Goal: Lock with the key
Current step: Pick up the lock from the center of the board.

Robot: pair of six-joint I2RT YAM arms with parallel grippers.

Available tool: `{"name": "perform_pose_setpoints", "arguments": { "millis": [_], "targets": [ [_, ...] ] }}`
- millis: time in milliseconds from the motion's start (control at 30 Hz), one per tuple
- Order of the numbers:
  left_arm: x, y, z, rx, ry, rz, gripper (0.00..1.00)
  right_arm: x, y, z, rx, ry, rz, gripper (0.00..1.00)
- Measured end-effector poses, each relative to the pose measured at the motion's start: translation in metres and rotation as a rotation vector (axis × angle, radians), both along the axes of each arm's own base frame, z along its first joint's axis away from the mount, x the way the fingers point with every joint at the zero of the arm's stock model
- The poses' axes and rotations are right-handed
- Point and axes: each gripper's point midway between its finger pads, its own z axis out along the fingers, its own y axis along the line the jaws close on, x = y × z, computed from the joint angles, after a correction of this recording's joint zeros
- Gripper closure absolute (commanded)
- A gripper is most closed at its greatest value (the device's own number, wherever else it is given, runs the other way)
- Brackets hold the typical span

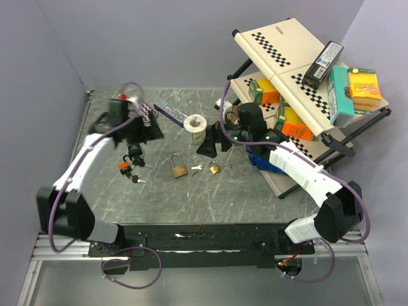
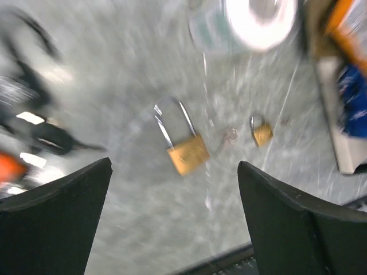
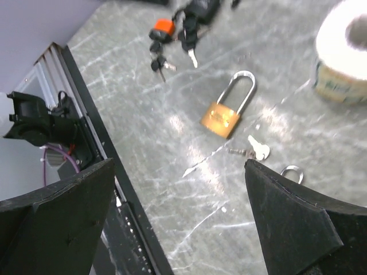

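I next need to move my left gripper left in the top view and down onto the black-shackled padlock's orange body, below it on that side.
A large brass padlock (image 1: 178, 167) with a long shackle lies mid-table; it also shows in the left wrist view (image 2: 184, 150) and the right wrist view (image 3: 225, 116). A silver key (image 1: 196, 168) lies right of it, seen in the right wrist view (image 3: 256, 150) too. A small brass padlock (image 1: 215, 168) lies beyond the key and shows in the left wrist view (image 2: 262, 133). My left gripper (image 1: 148, 129) is open and empty, up and left of the large padlock. My right gripper (image 1: 210, 145) is open and empty, above the small padlock.
An orange-and-black padlock with keys (image 1: 129, 167) lies at the left, also in the right wrist view (image 3: 162, 34). A tape roll (image 1: 197, 127) stands behind the locks. A folding rack (image 1: 299, 76) with boxes fills the right. A black rail (image 1: 191, 239) runs along the front edge.
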Motion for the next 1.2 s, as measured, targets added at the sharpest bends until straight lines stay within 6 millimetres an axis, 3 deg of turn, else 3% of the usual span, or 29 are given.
{"name": "perform_pose_setpoints", "arguments": {
  "millis": [133,233,300,367,500,533,700,1067,1200],
  "targets": [
    [0.001,0.055,0.053,0.012,-0.235,-0.002,0.04,0.007,0.002,0.026,0.010,-0.076,0.011,0.00],
    [-0.015,0.073,0.085,0.114,-0.398,-0.062,0.01,0.013,0.001,0.036,0.006,-0.119,-0.003,0.00],
    [-0.022,0.083,0.097,0.177,-0.464,-0.088,0.02,0.018,-0.002,0.039,-0.004,-0.133,-0.033,0.00],
    [-0.021,0.096,0.096,0.214,-0.464,-0.073,0.01,0.022,-0.005,0.041,-0.015,-0.135,-0.063,0.00],
    [-0.011,0.130,0.053,0.196,-0.293,0.021,0.07,0.023,-0.007,0.039,-0.017,-0.124,-0.061,0.00],
    [-0.007,0.139,0.031,0.177,-0.210,0.064,0.07,0.022,-0.006,0.036,-0.019,-0.113,-0.055,0.00],
    [-0.011,0.154,-0.043,0.108,0.080,0.231,0.04,0.016,-0.002,0.019,-0.024,-0.033,-0.017,0.00],
    [-0.021,0.172,-0.127,0.109,0.391,0.501,0.14,0.014,0.003,-0.010,-0.045,0.103,-0.027,0.00],
    [-0.025,0.174,-0.140,0.123,0.434,0.538,0.14,0.014,0.003,-0.019,-0.057,0.142,-0.033,0.00]
  ]
}}
